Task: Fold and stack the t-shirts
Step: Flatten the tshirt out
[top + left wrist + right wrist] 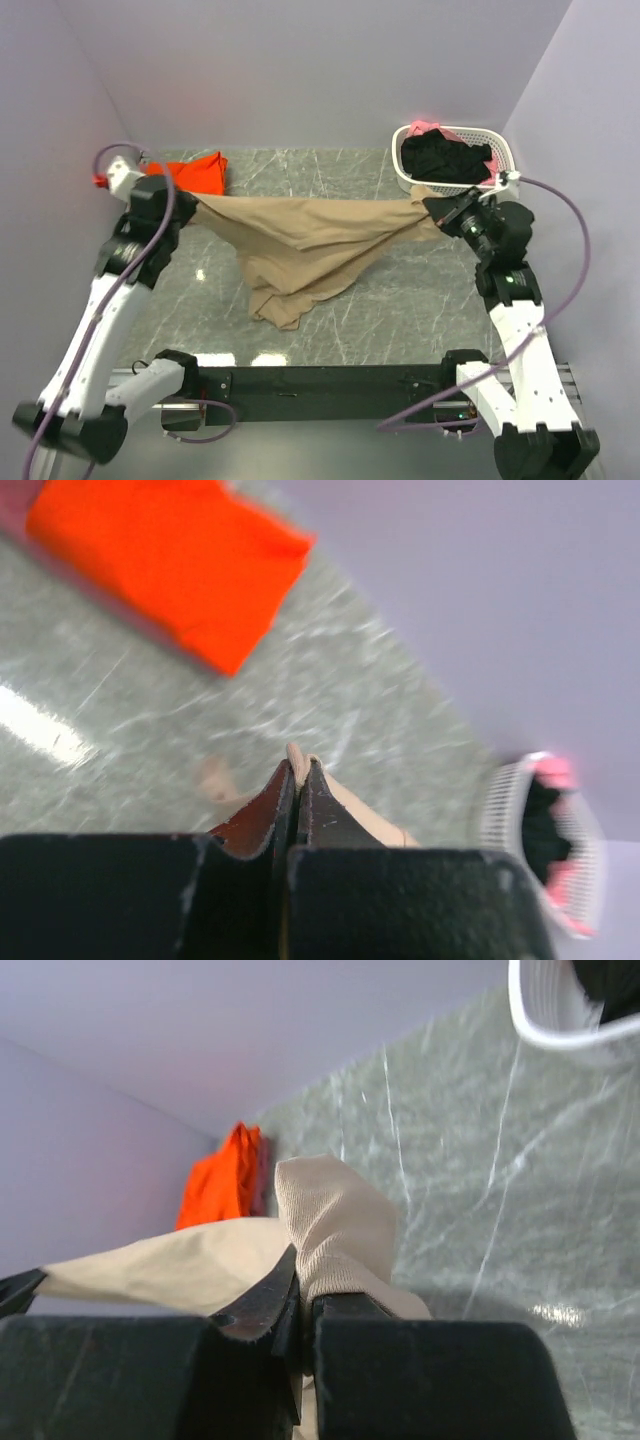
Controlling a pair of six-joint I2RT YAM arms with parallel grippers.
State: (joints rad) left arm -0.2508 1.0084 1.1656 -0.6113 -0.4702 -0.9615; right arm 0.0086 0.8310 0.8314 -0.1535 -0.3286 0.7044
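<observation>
The tan t-shirt's edge goes down to the marble by the basket's near side next, where my right gripper releases it, since that spot lies below.
A tan t-shirt hangs stretched between both arms above the table, its lower part sagging onto the marble. My left gripper is shut on the shirt's left edge; a thin fold of tan cloth pokes out between the closed jaws. My right gripper is shut on the shirt's right edge, with a bunch of tan cloth standing up from the jaws. A folded orange t-shirt lies at the back left, also the orange t-shirt in the left wrist view and the orange t-shirt in the right wrist view.
A white slotted basket at the back right holds black cloth with a bit of pink cloth at its rim. Lilac walls close the table on three sides. The basket stands to the right in the left wrist view.
</observation>
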